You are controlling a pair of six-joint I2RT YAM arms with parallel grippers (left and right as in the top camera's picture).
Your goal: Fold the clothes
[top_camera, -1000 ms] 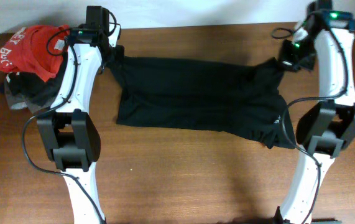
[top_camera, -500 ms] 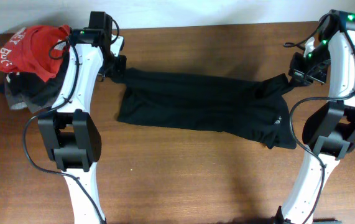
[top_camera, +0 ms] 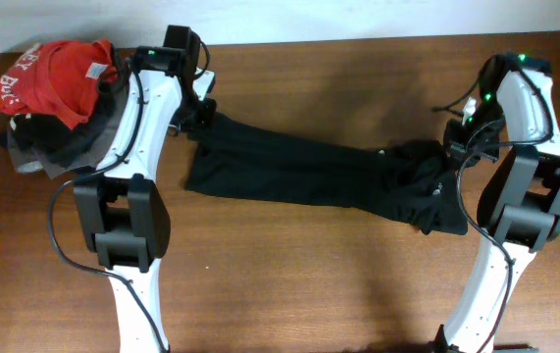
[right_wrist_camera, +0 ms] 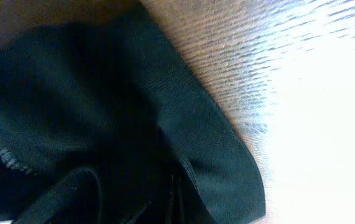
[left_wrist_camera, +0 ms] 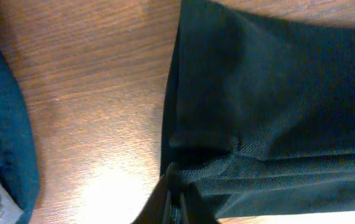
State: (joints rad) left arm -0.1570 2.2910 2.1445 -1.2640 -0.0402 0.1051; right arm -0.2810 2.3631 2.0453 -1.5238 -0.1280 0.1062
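Next, my right gripper pulls the shirt's bunched end (top_camera: pixel 431 184) (right_wrist_camera: pixel 124 140) slightly to the right in the overhead view and lets go of it, since the folded cloth already lies on the tabletop.
A black shirt (top_camera: pixel 309 172) lies stretched across the wooden table, its far edge folded over toward the near edge. My left gripper (top_camera: pixel 199 120) is shut on the shirt's left far corner; in the left wrist view the fingers (left_wrist_camera: pixel 176 202) pinch a hemmed edge of the black cloth (left_wrist_camera: pixel 270 106). My right gripper (top_camera: pixel 456 147) is shut on the shirt's bunched right end. In the right wrist view the fingers (right_wrist_camera: pixel 171 202) are buried in black fabric (right_wrist_camera: pixel 102 112).
A pile of clothes sits at the far left: a red shirt with white print (top_camera: pixel 49 78) on top of dark and grey garments (top_camera: pixel 49 147). Bare wood table (top_camera: pixel 309 284) lies in front of the shirt.
Both grippers have moved toward the near edge, carrying the shirt's far edge over its body. The shirt is now a narrower band, and the right end has bunched up.
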